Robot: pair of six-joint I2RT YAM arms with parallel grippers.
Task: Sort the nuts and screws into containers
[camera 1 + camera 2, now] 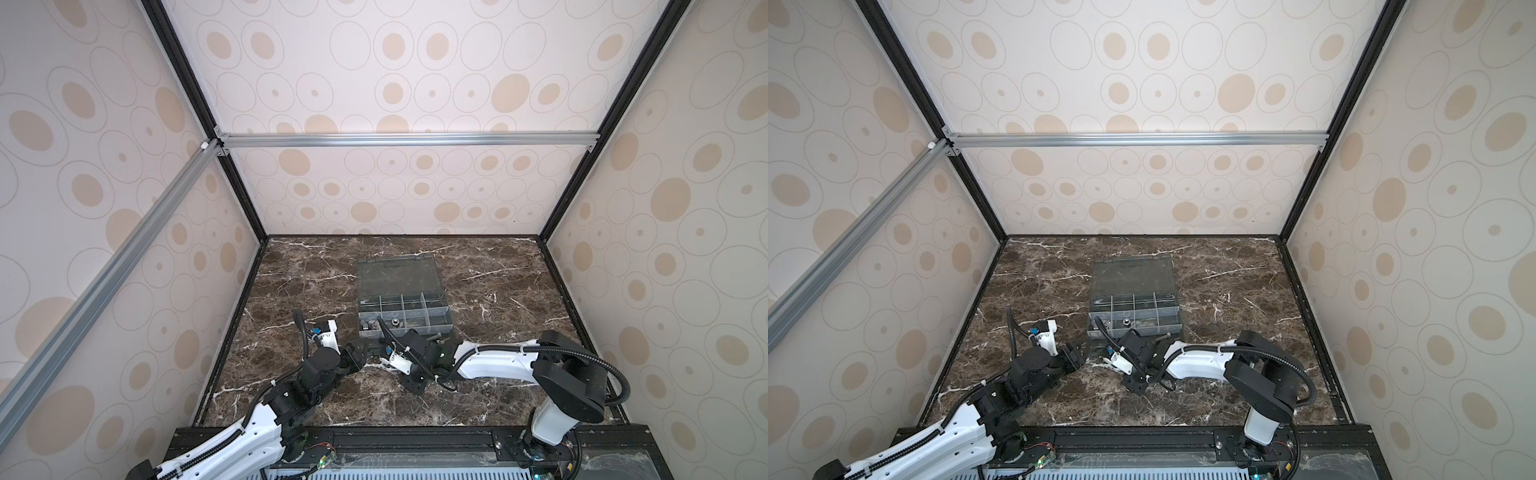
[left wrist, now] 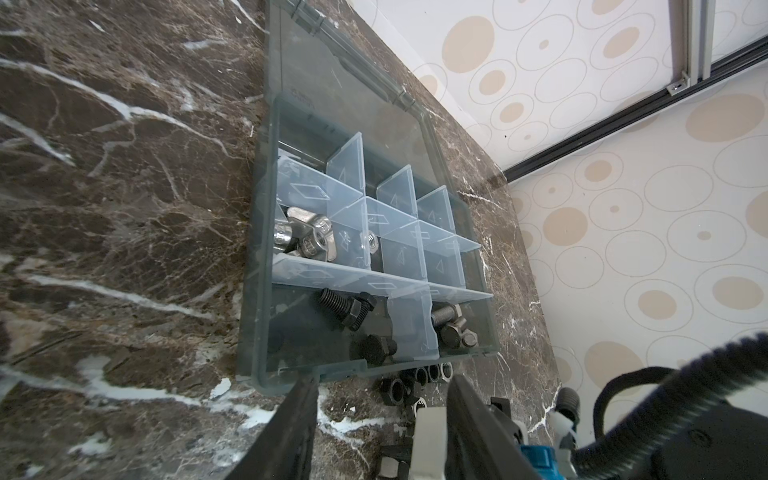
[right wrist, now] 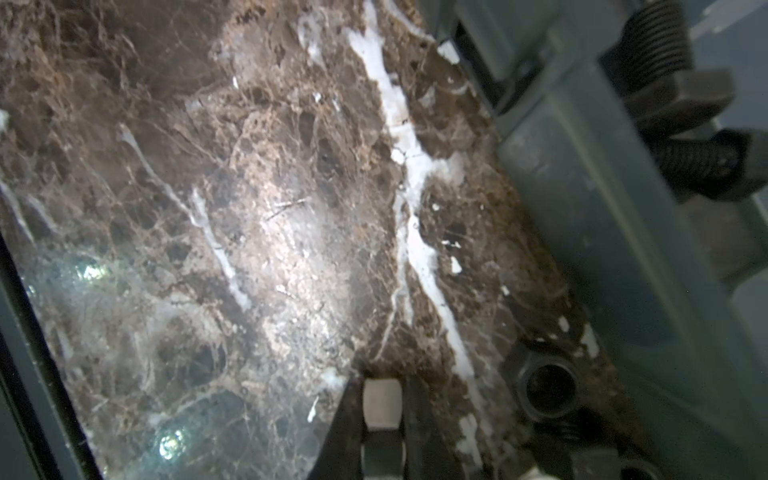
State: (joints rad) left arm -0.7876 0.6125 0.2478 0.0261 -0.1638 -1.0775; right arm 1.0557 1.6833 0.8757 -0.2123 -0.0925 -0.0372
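I will next raise my right gripper outward to the box section with a lone silver nut (image 1: pixel 395 322), behind the front row of sections, to release its match there.
The grey organizer box (image 1: pixel 440 286) (image 2: pixel 257 291) lies open on the marble, its containers split by thin dividers. Silver nuts (image 2: pixel 309 232) fill one compartment. Black screws (image 2: pixel 349 309) and greyer screws (image 2: pixel 451 328) lie in the front row. Several loose black nuts (image 2: pixel 397 390) (image 3: pixel 548 386) sit on the table against the box's front wall. My right gripper (image 3: pixel 382 399) is low beside them, shut on a silver nut (image 3: pixel 382 405). My left gripper (image 2: pixel 384 415) (image 1: pixel 359 353) hovers open just in front of the box, holding nothing.
The clear lid (image 1: pixel 395 274) lies flat behind the compartments. The right wrist (image 1: pixel 415 353) crosses in front of the box, close to the left gripper. Patterned walls enclose the brown marble table (image 1: pixel 498 291) on three sides.
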